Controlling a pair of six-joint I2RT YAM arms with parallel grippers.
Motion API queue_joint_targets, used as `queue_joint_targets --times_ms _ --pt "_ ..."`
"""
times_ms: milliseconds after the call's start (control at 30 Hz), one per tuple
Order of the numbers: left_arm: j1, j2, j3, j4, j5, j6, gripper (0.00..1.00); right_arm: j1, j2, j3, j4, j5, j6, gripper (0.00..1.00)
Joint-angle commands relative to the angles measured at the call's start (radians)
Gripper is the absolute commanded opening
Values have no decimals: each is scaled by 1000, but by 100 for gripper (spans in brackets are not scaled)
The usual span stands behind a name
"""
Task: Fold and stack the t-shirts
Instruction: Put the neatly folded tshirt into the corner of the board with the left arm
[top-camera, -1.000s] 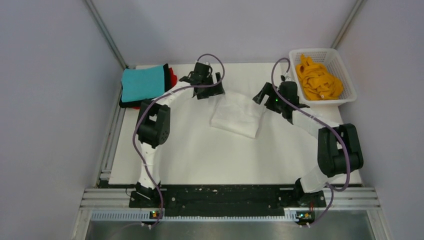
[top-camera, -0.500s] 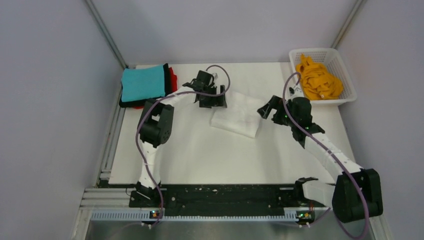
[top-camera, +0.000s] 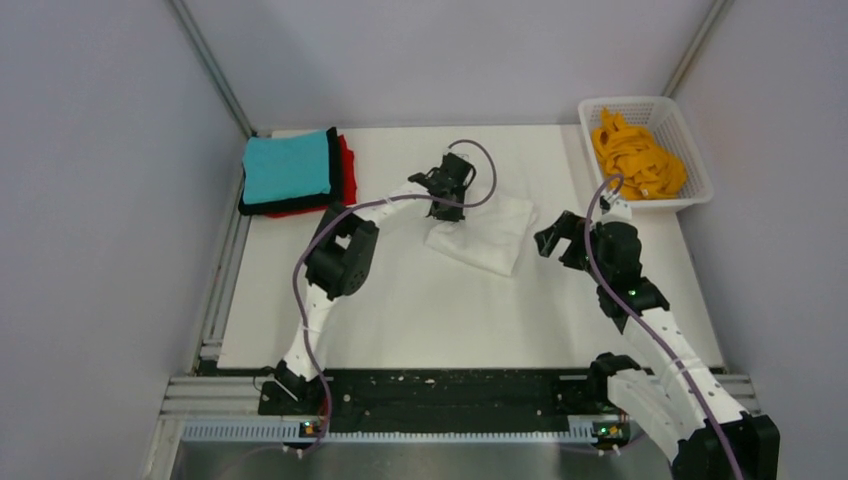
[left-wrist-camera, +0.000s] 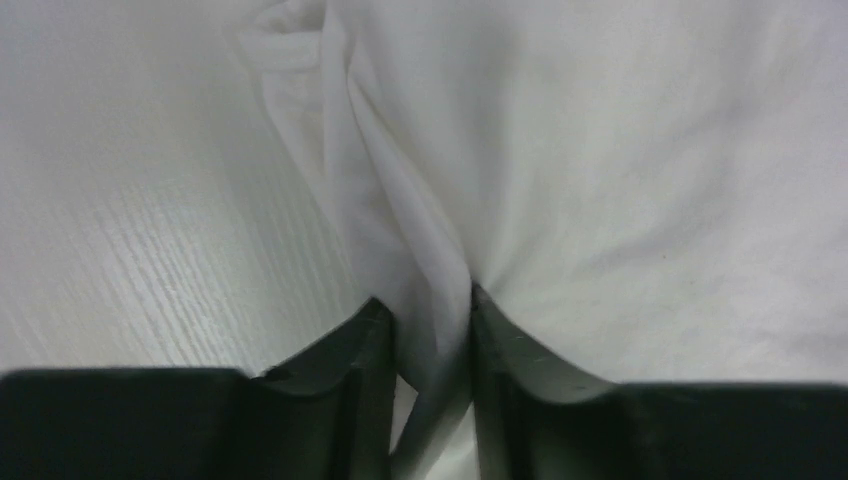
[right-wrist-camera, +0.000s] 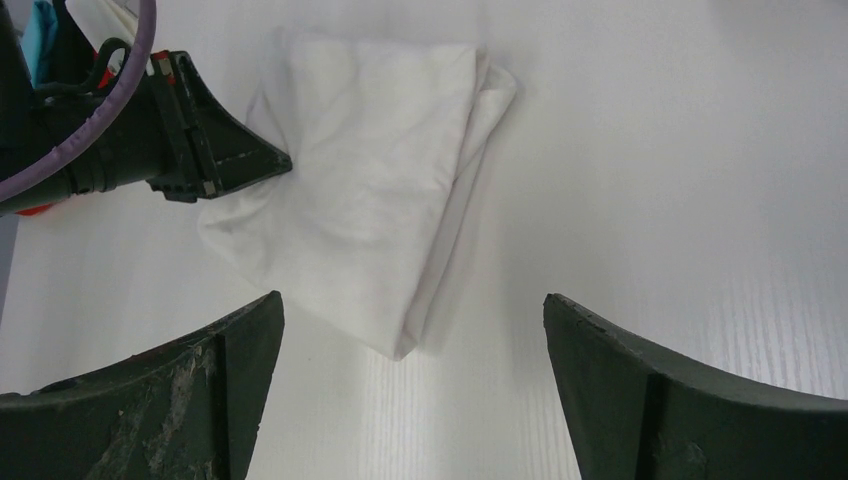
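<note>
The white t-shirt (top-camera: 485, 234) is folded, so I will next move my left gripper up and over the teal t-shirt (top-camera: 286, 167), to its left in the top view, and let go.
A folded white t-shirt (top-camera: 485, 234) lies mid-table, also seen in the right wrist view (right-wrist-camera: 375, 180). My left gripper (top-camera: 447, 208) is shut on its left edge; a pinched ridge of white t-shirt (left-wrist-camera: 430, 290) sits between the fingers (left-wrist-camera: 350, 350). The left gripper (right-wrist-camera: 280, 160) shows at the shirt's left edge in the right wrist view. My right gripper (top-camera: 556, 240) hovers open just right of the shirt, its fingers (right-wrist-camera: 240, 350) wide apart with nothing between them. A stack of teal t-shirt (top-camera: 286, 167) over black (top-camera: 337, 165) and red (top-camera: 347, 160) rests at the far left. An orange t-shirt (top-camera: 636, 160) lies crumpled in the basket.
The white lattice basket (top-camera: 690, 150) stands at the far right corner. Metal frame posts rise at both back corners. A black rail (top-camera: 440, 385) runs along the near table edge by the arm bases.
The left gripper slid right onto the white shirt's edge and closed on it. The right arm swung back toward the near right, its gripper staying open.
</note>
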Motion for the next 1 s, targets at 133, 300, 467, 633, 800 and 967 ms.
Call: queue_joint_targets --times_ms 133,300,467,633,800,967 --pt "-67 183 270 -347 -417 -55 0 -5 -52 -8 -9 76 -46 99" --pt "-39 107 263 -320 -581 -6 0 -4 -77 -15 -15 96 -51 99" --pt "30 3 206 -226 -690 125 0 -5 -94 -16 -18 96 -53 99" --pt "102 -87 123 -75 -748 286 0 -4 -89 -17 -15 111 -59 99" --pt "178 -142 95 37 -813 478 0 -5 -82 -15 -16 121 -65 99" --pt "257 -183 104 54 -857 563 0 -5 -60 -10 -21 139 -74 99"
